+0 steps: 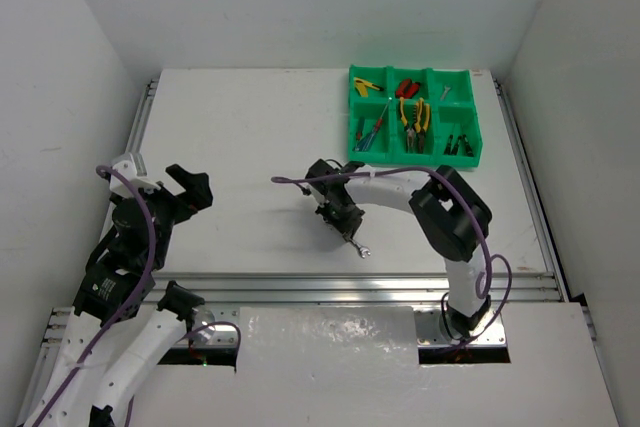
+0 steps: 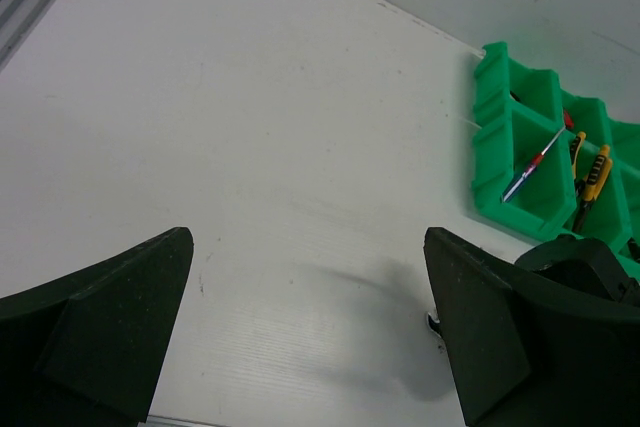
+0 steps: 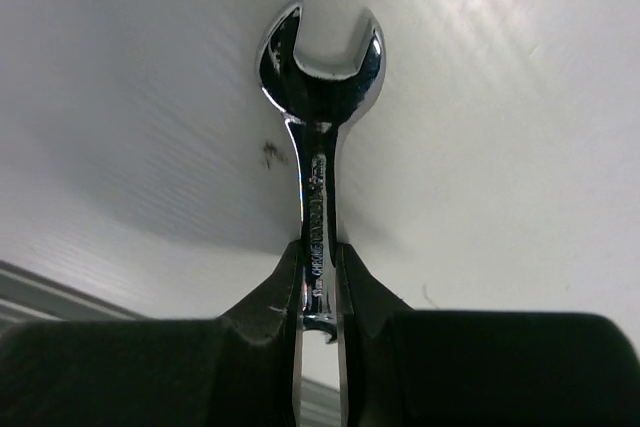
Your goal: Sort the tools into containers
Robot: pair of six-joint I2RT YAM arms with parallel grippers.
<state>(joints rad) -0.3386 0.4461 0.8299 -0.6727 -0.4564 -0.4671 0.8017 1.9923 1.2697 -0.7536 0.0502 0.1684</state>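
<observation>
The robot's right gripper will next go up and carry another wrench (image 1: pixel 450 90) over the far container section, as that section lies outward and to the gripper's right in the top view.
My right gripper (image 1: pixel 348 230) is shut on a silver wrench (image 3: pixel 320 137), whose open-ended head sticks out past the fingertips just above the table; its tip shows in the top view (image 1: pixel 363 250). The gripper (image 3: pixel 320 272) pinches the shank. The green six-compartment tray (image 1: pixel 466 157) stands at the far right and holds yellow-handled pliers (image 1: pixel 413 117), red-handled pliers (image 1: pixel 405 87), a yellow knife (image 1: pixel 366 86) and thin screwdrivers (image 1: pixel 371 133). My left gripper (image 1: pixel 190 187) is open and empty over bare table at the left (image 2: pixel 310 337). The tray also shows in the left wrist view (image 2: pixel 500 147).
The white table (image 1: pixel 250 147) is walled in by white panels on three sides. A metal rail (image 1: pixel 350 285) runs along its near edge. The right arm's elbow (image 1: pixel 455 212) hangs over the table in front of the tray.
</observation>
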